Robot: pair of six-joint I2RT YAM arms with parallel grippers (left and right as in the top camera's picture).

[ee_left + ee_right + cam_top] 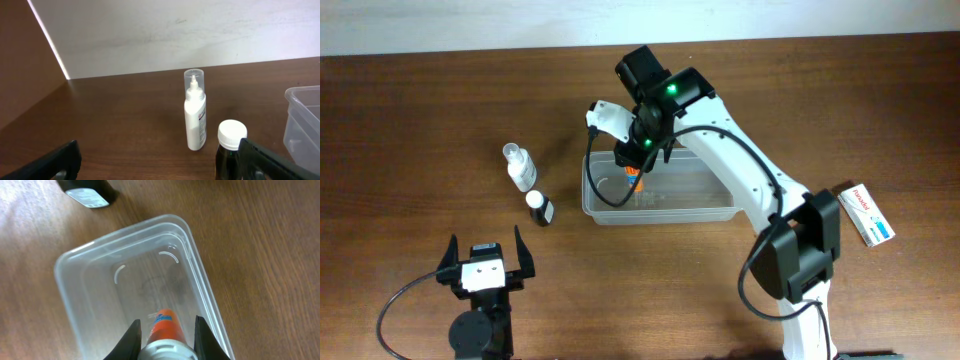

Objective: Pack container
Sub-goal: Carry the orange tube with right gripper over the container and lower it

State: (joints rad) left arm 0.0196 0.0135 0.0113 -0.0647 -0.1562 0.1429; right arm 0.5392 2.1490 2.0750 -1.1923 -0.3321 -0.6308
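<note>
The orange bottle (pixel 633 179) needs to go down into the empty container (pixel 660 214), so my right gripper should first move outward toward the far long side of the container, then go down a little.
The clear plastic container (pixel 660 214) lies in the middle of the table; it also shows in the right wrist view (pixel 67 260). My right gripper (pixel 638 160) hangs over its left end, shut on an orange bottle (pixel 633 179) with a grey cap. In the right wrist view the fingers (pixel 166 321) clasp the cap and the orange bottle (pixel 164 328) points down into the tub. My left gripper (pixel 485 240) is open and empty near the front left; it also shows in its own wrist view (pixel 159 150).
A white spray bottle (pixel 520 167) (pixel 195 120) and a dark bottle with a white cap (pixel 539 207) (pixel 231 150) stand left of the container. The dark bottle shows at the top of the right wrist view (pixel 87 192). A small white box (pixel 866 214) lies at the right.
</note>
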